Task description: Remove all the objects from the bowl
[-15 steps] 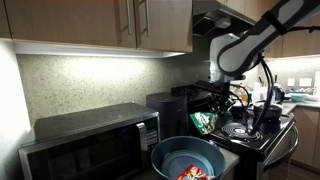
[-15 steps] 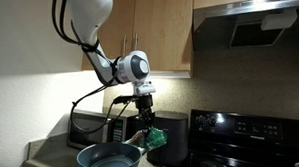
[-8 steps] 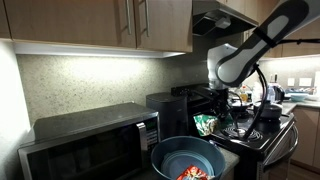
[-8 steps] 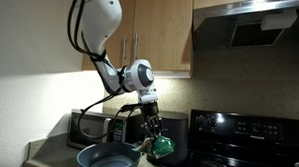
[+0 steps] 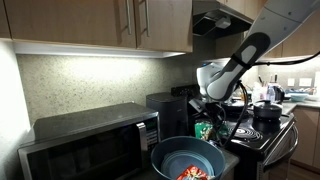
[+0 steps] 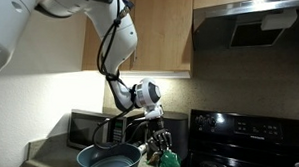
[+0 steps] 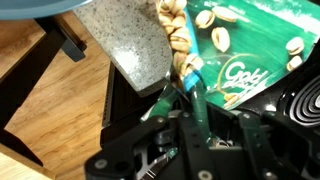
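Observation:
My gripper holds the green packet (image 7: 245, 45) clear of the bowl's rim already and has come down low enough, so next it will let go of the packet at the speckled counter (image 7: 128, 40) beside the bowl and then rise.
The deep blue bowl (image 5: 186, 158) with its teal rim stands on the counter by the stove; it shows in both exterior views (image 6: 109, 156). A red-orange packet (image 5: 193, 174) lies inside it. My gripper (image 5: 207, 121) hangs just past the bowl's rim, shut on a green packet (image 5: 207, 130), low over the counter edge (image 6: 167, 159). In the wrist view the green packet (image 7: 245, 45) sticks out beyond the gripper (image 7: 186, 82), over the speckled counter (image 7: 130, 40) and the stove. The bowl's rim (image 7: 40, 8) shows at the top left.
A microwave (image 5: 90, 142) stands behind the bowl, with a dark appliance (image 5: 165, 108) beside it. The black stove (image 5: 255, 132) carries a small lidded pot (image 5: 268, 108). Cabinets and a range hood (image 6: 257, 27) hang overhead. A stove burner (image 7: 305, 110) lies near the packet.
The arm has come down and moved closer to the bowl with the green packet, to low beside it near the counter edge. The jaws stayed shut.

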